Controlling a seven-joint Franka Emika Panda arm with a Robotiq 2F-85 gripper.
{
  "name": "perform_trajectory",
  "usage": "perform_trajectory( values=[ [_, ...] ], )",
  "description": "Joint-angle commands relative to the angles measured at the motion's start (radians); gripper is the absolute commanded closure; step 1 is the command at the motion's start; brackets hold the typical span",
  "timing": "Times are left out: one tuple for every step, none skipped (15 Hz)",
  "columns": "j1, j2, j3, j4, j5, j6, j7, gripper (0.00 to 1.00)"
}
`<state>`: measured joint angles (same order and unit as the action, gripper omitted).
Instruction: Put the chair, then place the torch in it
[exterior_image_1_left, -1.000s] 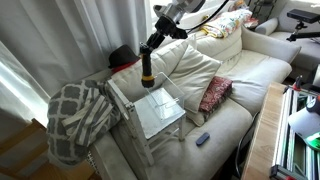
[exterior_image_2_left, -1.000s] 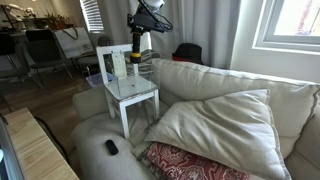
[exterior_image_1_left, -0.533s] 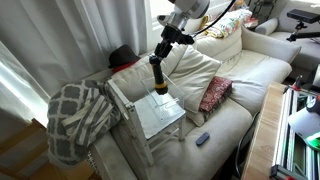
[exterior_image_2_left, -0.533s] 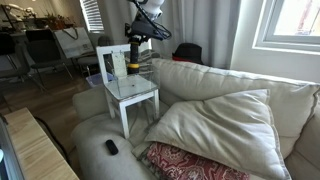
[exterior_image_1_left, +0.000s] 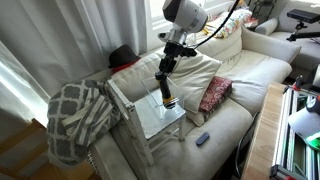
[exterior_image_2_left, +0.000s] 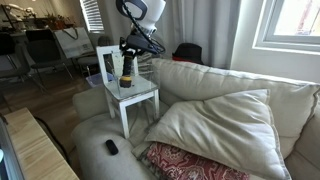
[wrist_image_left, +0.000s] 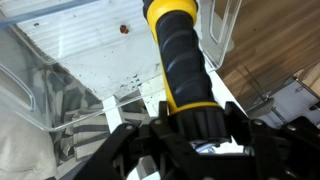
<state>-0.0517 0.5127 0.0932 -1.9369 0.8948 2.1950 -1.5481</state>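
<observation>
Next, my gripper moves toward the chair's back rails, over the white seat, and opens, because the torch's yellow end hangs near the seat's edge.
The white chair (exterior_image_1_left: 150, 120) stands upright on the sofa in both exterior views, its glossy seat (exterior_image_2_left: 137, 93) facing up. The black torch (exterior_image_1_left: 166, 88) hangs upright with its yellow end down, over the right part of the seat; I cannot tell whether the tip touches. My gripper (exterior_image_1_left: 165, 66) is shut on the torch's top end. In an exterior view the torch (exterior_image_2_left: 125, 73) is in front of the chair's back rails, under the gripper (exterior_image_2_left: 128, 52). In the wrist view the torch (wrist_image_left: 180, 60) points away from the gripper (wrist_image_left: 197, 125) toward the seat (wrist_image_left: 90, 45).
A plaid blanket (exterior_image_1_left: 75, 115) drapes the sofa arm beside the chair. A red patterned cushion (exterior_image_1_left: 214, 93) and a small dark remote (exterior_image_1_left: 203, 138) lie on the cream sofa (exterior_image_1_left: 250, 70). A wooden table edge (exterior_image_2_left: 30, 150) runs along the sofa's front.
The gripper has carried the torch down and forward, over the chair's seat. The chair has not moved.
</observation>
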Motion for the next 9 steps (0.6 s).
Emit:
perform_trajectory(
  values=[
    [0.014,0.029,0.005,0.017,-0.015,0.032,0.02,0.67],
    [0.02,0.035,0.005,0.017,-0.014,0.06,0.018,0.67],
    [0.024,0.04,0.005,0.016,-0.017,0.085,0.018,0.67],
    [0.025,0.05,0.009,0.02,-0.016,0.1,0.023,0.67],
    [0.024,0.055,0.012,0.02,-0.014,0.113,0.024,0.67],
    [0.024,0.059,0.014,0.023,-0.01,0.125,0.026,0.67],
    [0.025,0.06,0.015,0.024,-0.008,0.147,0.027,0.67],
    [0.025,0.06,0.016,0.023,-0.01,0.163,0.03,0.67],
    [0.03,0.059,0.013,0.021,-0.017,0.187,0.036,0.67]
  ],
)
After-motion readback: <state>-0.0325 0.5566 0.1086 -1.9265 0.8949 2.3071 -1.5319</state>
